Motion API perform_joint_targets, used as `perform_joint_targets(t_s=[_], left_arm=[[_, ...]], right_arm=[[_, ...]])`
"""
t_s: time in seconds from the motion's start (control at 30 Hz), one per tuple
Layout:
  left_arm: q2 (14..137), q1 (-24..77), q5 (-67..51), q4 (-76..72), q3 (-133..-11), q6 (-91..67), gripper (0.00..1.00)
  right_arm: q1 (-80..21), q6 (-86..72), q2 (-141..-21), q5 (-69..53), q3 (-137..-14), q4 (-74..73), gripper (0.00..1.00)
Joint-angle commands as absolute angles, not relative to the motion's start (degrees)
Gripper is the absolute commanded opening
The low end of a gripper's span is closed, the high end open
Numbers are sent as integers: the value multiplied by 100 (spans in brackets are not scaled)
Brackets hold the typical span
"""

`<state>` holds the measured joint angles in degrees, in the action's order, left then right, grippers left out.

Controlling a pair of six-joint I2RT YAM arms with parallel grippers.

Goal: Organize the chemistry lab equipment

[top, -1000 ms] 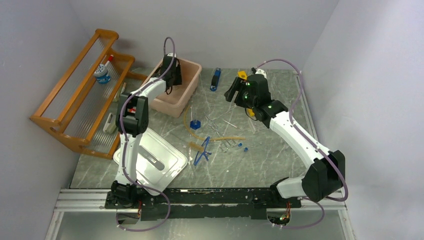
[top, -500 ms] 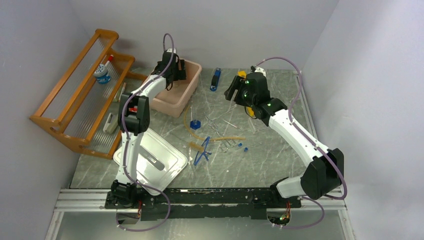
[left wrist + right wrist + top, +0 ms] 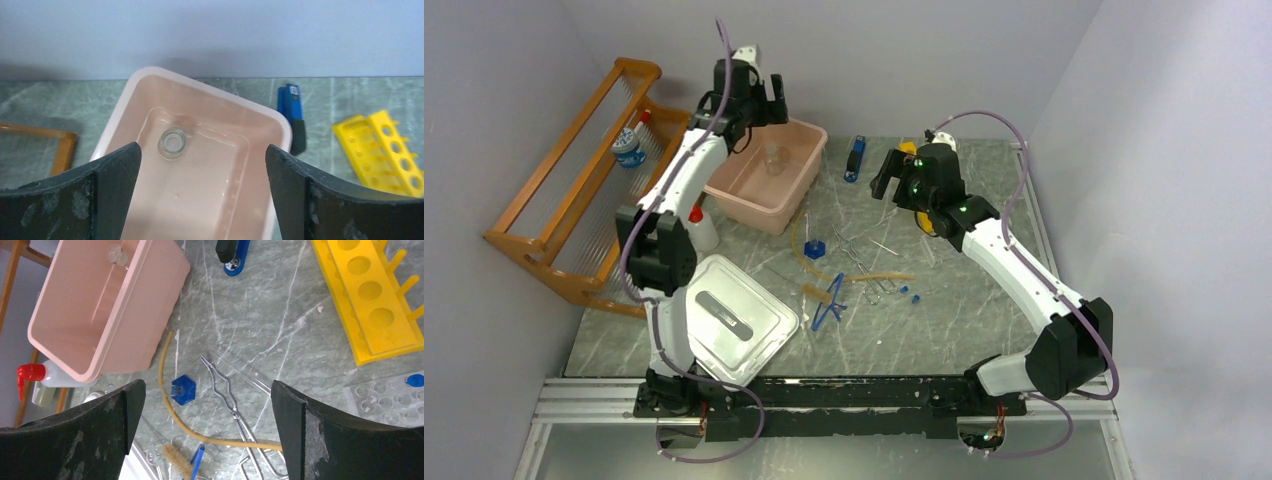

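I will next swing my left gripper back and down onto the squeeze bottle's white body, because the bottle stands upright below my gripper and to its left in the top view.
A small clear jar stands in the pink tub; it also shows in the left wrist view. My left gripper hangs open and empty high above the tub's far end. My right gripper is open and empty above the table. Below it lie a tan hose, a blue-based clear tube, metal tongs and a bristle brush. Blue plastic tongs lie mid-table. A white red-capped squeeze bottle stands left of the tub.
A grey-white lid lies front left. A wooden rack holding a blue-capped jar stands along the left wall. A yellow holed rack and a clear well plate sit at the back right. A blue-black tool lies behind.
My left gripper has lifted up and back out of the pink tub, leaving the small jar inside; the squeeze bottle now shows. My right arm has barely moved.
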<state>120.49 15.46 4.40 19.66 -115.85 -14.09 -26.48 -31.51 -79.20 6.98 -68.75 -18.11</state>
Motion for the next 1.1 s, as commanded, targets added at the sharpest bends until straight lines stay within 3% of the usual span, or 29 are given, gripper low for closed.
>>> perform_joint_targets(t_s=[0.0, 0.23, 0.37, 0.53, 0.73, 1.07], left_arm=[[11158, 1447, -158, 2761, -11306, -1105, 97], [9608, 1299, 284, 3468, -10133, -1236, 89], [8761, 1117, 723, 3755, -9424, -1268, 89], [7826, 181, -129, 3584, -8280, -1364, 83], [7579, -390, -197, 3691, -7567, -1487, 78], [8405, -431, -383, 3461, -7223, -1185, 87]], right_arm=[[-2659, -3088, -7771, 1047, -6928, -1870, 99], [-2619, -2996, -8231, 1619, -7383, -2511, 96], [-2601, -3025, -8587, 1274, -7773, -2849, 94], [-2595, -2971, -8765, 731, -7663, -2791, 91], [-2601, -2963, -8830, 434, -7713, -2708, 89], [-2632, -2657, -8756, 28, -7690, -2364, 90]])
